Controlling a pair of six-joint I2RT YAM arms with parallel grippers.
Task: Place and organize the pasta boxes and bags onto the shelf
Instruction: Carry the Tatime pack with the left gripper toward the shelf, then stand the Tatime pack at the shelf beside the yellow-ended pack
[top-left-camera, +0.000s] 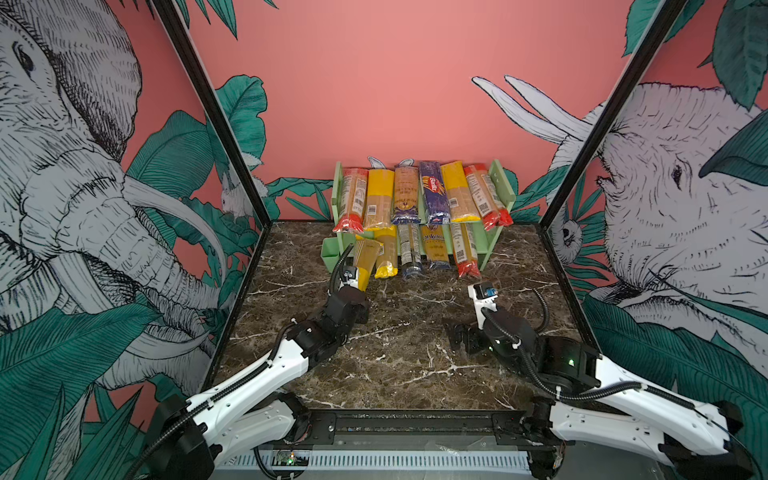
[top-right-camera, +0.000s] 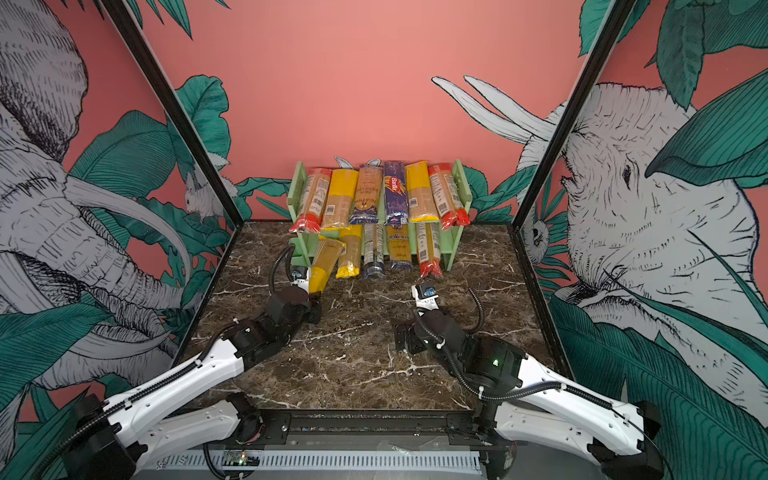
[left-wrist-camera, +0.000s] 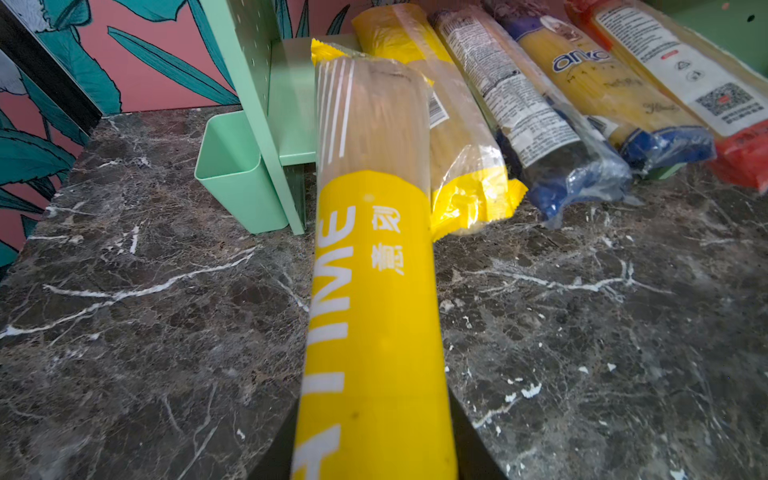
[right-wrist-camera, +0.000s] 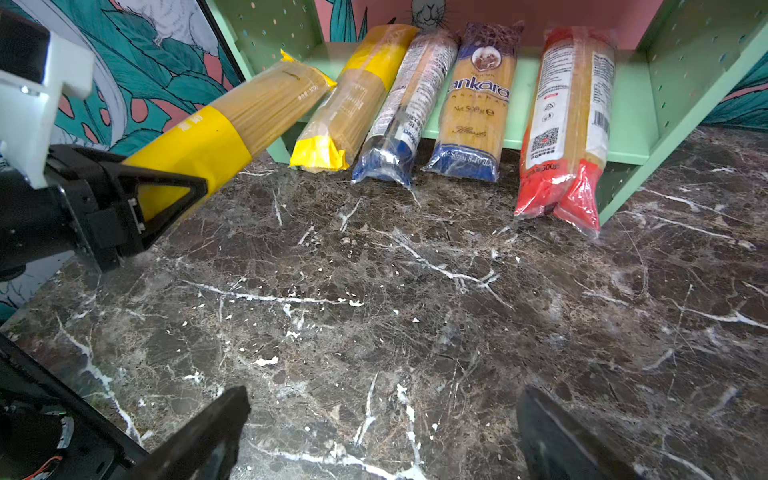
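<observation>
The half-yellow pasta bag reaches the lower board's open end (top-left-camera: 348, 238) (left-wrist-camera: 294, 104) only with its far end, so my left gripper will next push outward, slide the bag onto that end of the board and let it go.
The pale green shelf (top-left-camera: 498, 183) (top-right-camera: 461, 178) (right-wrist-camera: 631, 108) stands against the back wall. Several pasta bags lie side by side on its top tier (top-left-camera: 432, 191). Several more lie on the lower board (right-wrist-camera: 473, 104), their near ends sticking out onto the marble. My left gripper (top-left-camera: 358, 284) (top-right-camera: 312, 286) (left-wrist-camera: 374, 436) (right-wrist-camera: 166, 195) is shut on the yellow end of a half-yellow pasta bag (top-left-camera: 366, 257) (left-wrist-camera: 374, 249) (right-wrist-camera: 249, 120). This bag slants upward, its far end over the lower board's left end beside another yellow bag (left-wrist-camera: 457, 137). My right gripper (top-left-camera: 459, 336) (right-wrist-camera: 382, 407) hovers open and empty over bare marble.
A small green cup (top-left-camera: 332, 253) (left-wrist-camera: 237, 174) hangs on the shelf's left side panel (left-wrist-camera: 249, 62), close to the held bag. Patterned walls with black frame posts (top-left-camera: 216, 116) close in both sides. Dark marble tabletop (top-left-camera: 407, 365) stretches between the arms and the shelf.
</observation>
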